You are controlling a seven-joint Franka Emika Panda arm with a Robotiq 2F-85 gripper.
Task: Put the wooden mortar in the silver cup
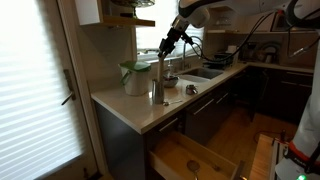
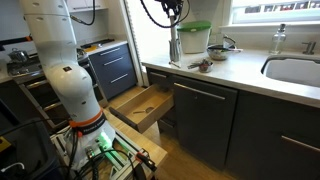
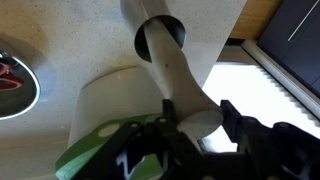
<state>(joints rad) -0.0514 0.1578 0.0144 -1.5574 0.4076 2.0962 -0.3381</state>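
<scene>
My gripper lowers slightly over the silver cup's dark opening (image 1: 158, 81) (image 3: 160, 34) next and then opens. The wooden pestle's lower end already runs inside the cup, so this move fits now.
The wooden pestle (image 1: 161, 66), a pale straight stick, stands nearly upright over the silver cup (image 1: 157, 94) on the counter. In the wrist view the wooden pestle (image 3: 172, 75) runs down into the dark mouth of the silver cup (image 3: 148, 30). My gripper (image 3: 190, 118) is shut on the stick's upper end. In both exterior views the gripper (image 1: 167, 42) (image 2: 175, 16) is right above the cup (image 2: 175, 57), with the stick (image 2: 175, 40) between them.
A white-and-green container (image 1: 133, 77) (image 2: 195, 38) (image 3: 105, 105) stands close beside the cup. A low bowl (image 1: 172, 81) (image 3: 10, 85) sits nearby. The sink (image 1: 203, 72) and chrome tap (image 1: 196, 45) lie further along. A drawer (image 1: 190, 158) (image 2: 140, 105) hangs open under the counter.
</scene>
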